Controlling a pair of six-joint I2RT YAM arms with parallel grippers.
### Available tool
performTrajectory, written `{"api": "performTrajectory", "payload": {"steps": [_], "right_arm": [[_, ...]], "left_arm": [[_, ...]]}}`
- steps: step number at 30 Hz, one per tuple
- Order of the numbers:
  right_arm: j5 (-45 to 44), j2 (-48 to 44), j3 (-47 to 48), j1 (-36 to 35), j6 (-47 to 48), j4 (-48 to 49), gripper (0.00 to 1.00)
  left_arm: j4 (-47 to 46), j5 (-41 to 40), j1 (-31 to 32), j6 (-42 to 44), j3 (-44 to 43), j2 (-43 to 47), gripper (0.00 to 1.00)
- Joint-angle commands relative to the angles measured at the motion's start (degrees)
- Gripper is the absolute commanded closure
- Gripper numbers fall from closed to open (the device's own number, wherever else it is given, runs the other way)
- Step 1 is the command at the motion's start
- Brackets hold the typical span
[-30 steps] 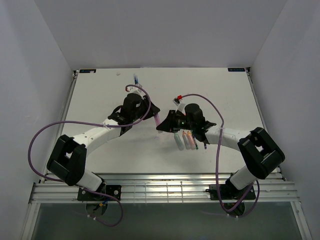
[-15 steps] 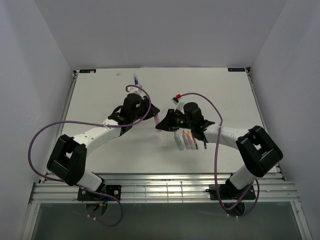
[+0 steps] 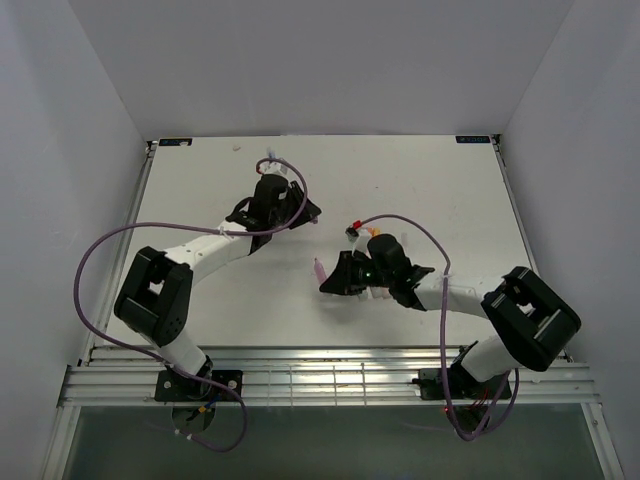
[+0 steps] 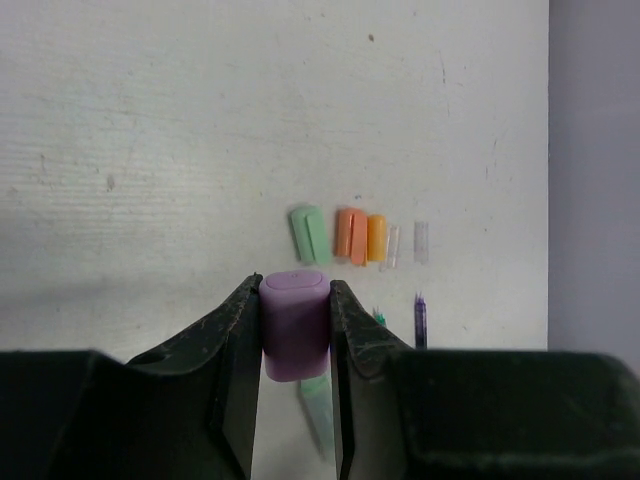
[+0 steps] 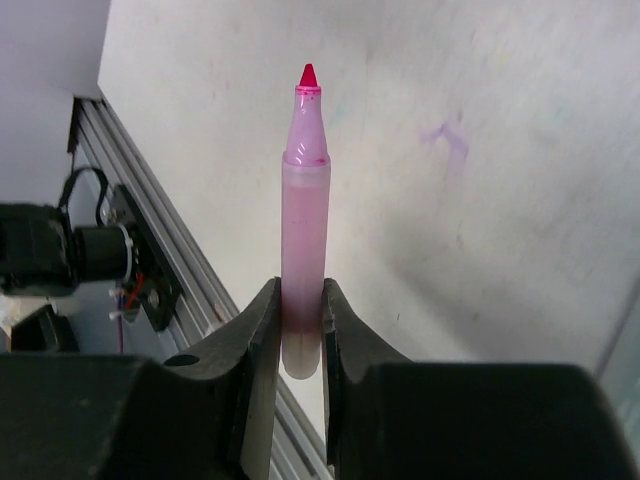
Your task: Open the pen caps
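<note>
The pink pen goes down beside the mint green pen (image 4: 318,405) next in my right gripper, which releases it there, since the pen's red tip is bare.
My left gripper (image 3: 306,212) (image 4: 295,292) is shut on a pinkish-purple pen cap (image 4: 295,322) and holds it above the table. My right gripper (image 3: 332,281) (image 5: 300,292) is shut on the lower end of the pink pen (image 5: 304,200) (image 3: 319,270). The pen's red tip (image 5: 308,75) is bare. In the left wrist view a row of short pieces lies on the table: mint green (image 4: 310,233), orange (image 4: 351,236), yellow-orange (image 4: 376,238) and two clear ones (image 4: 421,241). A mint green pen (image 4: 318,405) and a thin dark pen (image 4: 420,320) lie below them.
A metal rail (image 3: 320,375) (image 5: 150,250) runs along the table's near edge, close under the right gripper. Purple cables (image 3: 100,260) loop off both arms. White walls (image 3: 90,120) close in the table on three sides. A purple ink mark (image 5: 445,135) is on the tabletop.
The two grippers have pulled apart. The left one moved back with the purple cap, and the right one moved toward the near edge with the pink pen, its tip now bare.
</note>
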State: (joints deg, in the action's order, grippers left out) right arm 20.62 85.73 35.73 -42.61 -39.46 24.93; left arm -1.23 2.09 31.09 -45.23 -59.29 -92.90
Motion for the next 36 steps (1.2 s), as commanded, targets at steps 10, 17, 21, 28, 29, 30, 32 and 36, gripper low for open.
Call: {"api": "performTrajectory", "payload": {"steps": [10,17,21,28,29,30,32,36], "right_arm": [[-13.6,-9.7,-1.4,-5.3,6.7,-12.5,0.92],[-23.5,-6.5,6.4,-5.1,11.4,-24.7,0.92],[-25.5,-4.4,7.3,-4.5,11.6,-28.1,0.92],[-25.2,-3.1,4.9,-4.4,10.8,-28.5,0.92],[-25.2,-3.0,4.6,-4.4,10.8,-28.2,0.92],[-25.2,-2.9,4.4,-4.3,10.8,-27.9,0.92],[-25.1,-2.6,3.7,-4.3,10.7,-27.5,0.92],[-24.9,-1.3,3.6,-4.2,10.5,-26.9,0.92]], "left_arm": [[0.7,5.0,-4.5,2.9,-7.6,-3.2,1.0],[6.8,11.2,-4.2,2.8,-10.0,-9.6,1.0],[10.6,12.6,-3.1,3.0,-14.5,-15.1,1.0],[13.0,12.3,-1.1,3.6,-20.9,-21.6,1.0],[13.3,12.6,-0.9,3.6,-21.4,-22.9,1.0],[13.4,12.9,-0.7,3.5,-22.4,-23.6,1.0],[13.7,13.2,-0.4,3.5,-23.5,-24.8,1.0],[14.6,13.3,0.5,3.5,-25.6,-28.1,0.98]]}}
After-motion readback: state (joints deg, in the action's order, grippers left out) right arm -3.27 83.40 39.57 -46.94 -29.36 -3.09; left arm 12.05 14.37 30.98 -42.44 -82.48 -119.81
